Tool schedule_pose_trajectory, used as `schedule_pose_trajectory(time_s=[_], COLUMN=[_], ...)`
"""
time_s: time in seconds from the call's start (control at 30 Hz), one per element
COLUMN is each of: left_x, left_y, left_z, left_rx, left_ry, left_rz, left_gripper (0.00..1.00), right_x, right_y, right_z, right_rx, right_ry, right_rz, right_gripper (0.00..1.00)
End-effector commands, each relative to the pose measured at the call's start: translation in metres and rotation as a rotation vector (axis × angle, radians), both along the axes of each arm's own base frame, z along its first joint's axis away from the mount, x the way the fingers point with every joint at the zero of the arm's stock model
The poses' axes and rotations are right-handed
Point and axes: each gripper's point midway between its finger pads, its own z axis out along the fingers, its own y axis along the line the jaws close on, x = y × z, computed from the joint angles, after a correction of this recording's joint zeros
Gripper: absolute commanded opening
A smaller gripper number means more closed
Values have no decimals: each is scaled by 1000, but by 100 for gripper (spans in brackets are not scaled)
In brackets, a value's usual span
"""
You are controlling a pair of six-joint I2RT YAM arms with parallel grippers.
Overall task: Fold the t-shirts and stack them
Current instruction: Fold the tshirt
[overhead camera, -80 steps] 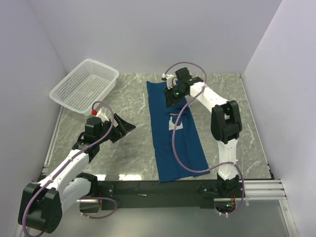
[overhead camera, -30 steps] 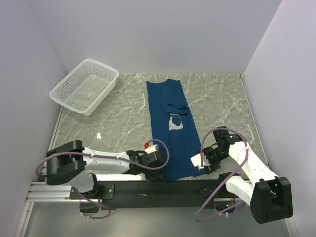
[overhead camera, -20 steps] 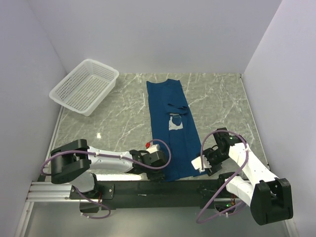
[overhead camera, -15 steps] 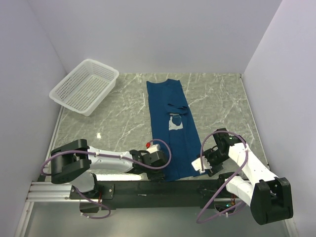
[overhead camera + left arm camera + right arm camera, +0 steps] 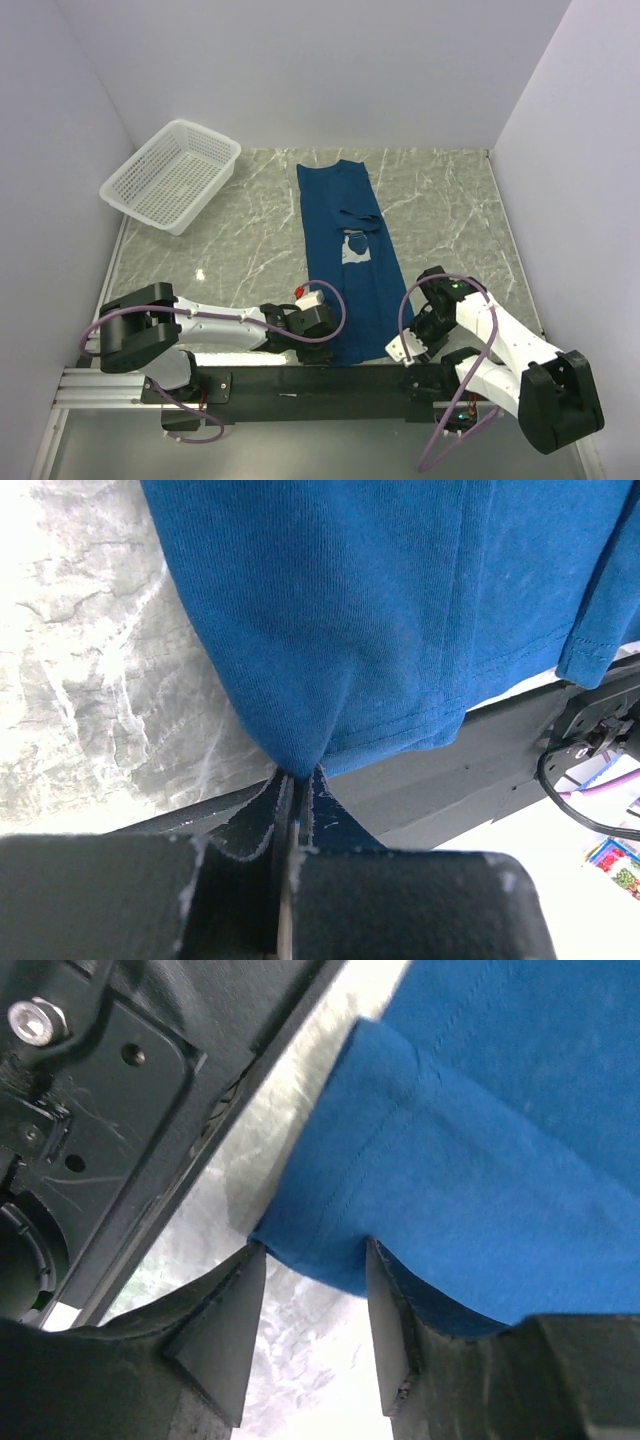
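Observation:
The left gripper rises next and carries the pinched hem outward to let go of it on the t-shirt's edge beyond the pale print, since the t-shirt lies full length.
One dark blue t-shirt (image 5: 345, 290) lies folded into a long strip down the middle of the table, with a pale print (image 5: 356, 247) showing. My left gripper (image 5: 322, 338) is at its near left corner. In the left wrist view this gripper (image 5: 297, 780) is shut on a pinch of the t-shirt's (image 5: 380, 630) hem. My right gripper (image 5: 410, 338) is at the near right corner. In the right wrist view its jaws (image 5: 310, 1260) stand open, astride the edge of the t-shirt (image 5: 500, 1160), with the cloth reaching both fingertips.
A white mesh basket (image 5: 170, 175) stands at the far left of the marble table (image 5: 240, 240). The black base rail (image 5: 300, 380) runs along the near edge, right beside both grippers. It also shows in the wrist views as the rail (image 5: 480, 770) and the rail (image 5: 130, 1110).
My left gripper has closed on the near left hem. The right gripper has slid toward the near edge at the right corner, and its jaws have narrowed around the cloth.

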Motion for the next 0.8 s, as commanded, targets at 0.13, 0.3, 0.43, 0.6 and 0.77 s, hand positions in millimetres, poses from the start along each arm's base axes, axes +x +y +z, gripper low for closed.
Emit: schedule_pose_trajectory(time_s=[0.13,0.3,0.43,0.6,0.77], left_x=[8,12,24,46,81], left_y=[-11,-13,-15,-11,-3], left_z=[15,23,32,46,62], left_rx=[-90,-132,-165,-196,-223], left_ry=[-21,-25,-44,-85,-141], left_rz=[10,3,1,3,22], left_gripper=[1,1,1,1,1], right_x=[1,3,17,34,71], right_y=[8,10,22,39,54], right_z=[-3,-2,14,46,74], right_rx=[-3,-1,64,171,275], right_ry=[0,-2,-40,-41,-44], right_rz=[36,12,-48,-124,-254], right_gripper=[41,26,0,0,0])
